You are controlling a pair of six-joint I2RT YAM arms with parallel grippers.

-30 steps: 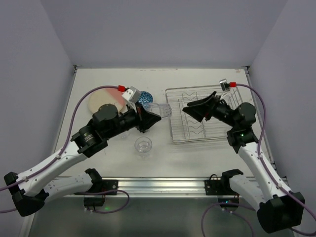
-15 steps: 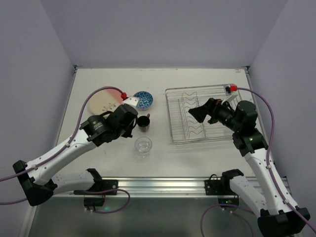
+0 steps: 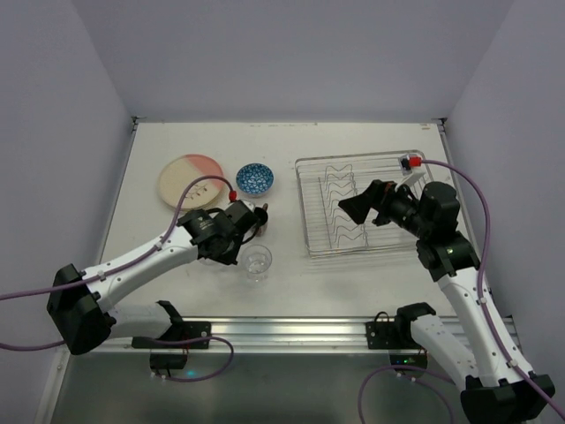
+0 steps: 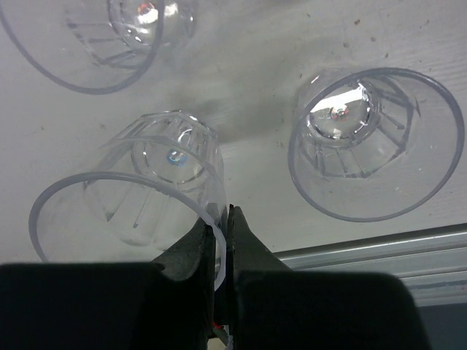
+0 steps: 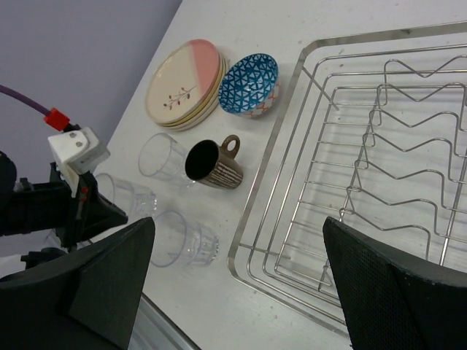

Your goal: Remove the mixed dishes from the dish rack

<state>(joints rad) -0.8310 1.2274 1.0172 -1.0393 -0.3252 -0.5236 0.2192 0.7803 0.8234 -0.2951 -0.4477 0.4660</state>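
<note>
The clear glass tumbler in my left gripper should go down and a little toward the tumbler closer to the dish rack point(image 5: 365, 168).
My left gripper point(image 4: 222, 219) is shut on the rim of a clear glass tumbler point(image 4: 131, 197), held upright low over the table; it shows from above point(image 3: 237, 240). Two more tumblers stand close by, one to the right point(image 4: 376, 142) and one behind point(image 4: 109, 36). The stack of cream plates point(image 5: 186, 82), the top one part pink, the blue-patterned bowl point(image 5: 249, 85) and the upright brown mug point(image 5: 213, 165) stand left of the dish rack point(image 5: 365, 168). No dishes show in the rack. My right gripper point(image 5: 241, 292) is open and empty above the rack's left part.
The metal rail point(image 3: 291, 329) runs along the table's near edge, just in front of the tumblers. The rack point(image 3: 362, 208) takes up the right half of the table, and walls close in on the left, back and right.
My left arm has carried the tumbler from beside the rack, where it was held sideways, forward, left and down among the other glasses. My right gripper has drawn back a little over the rack.
</note>
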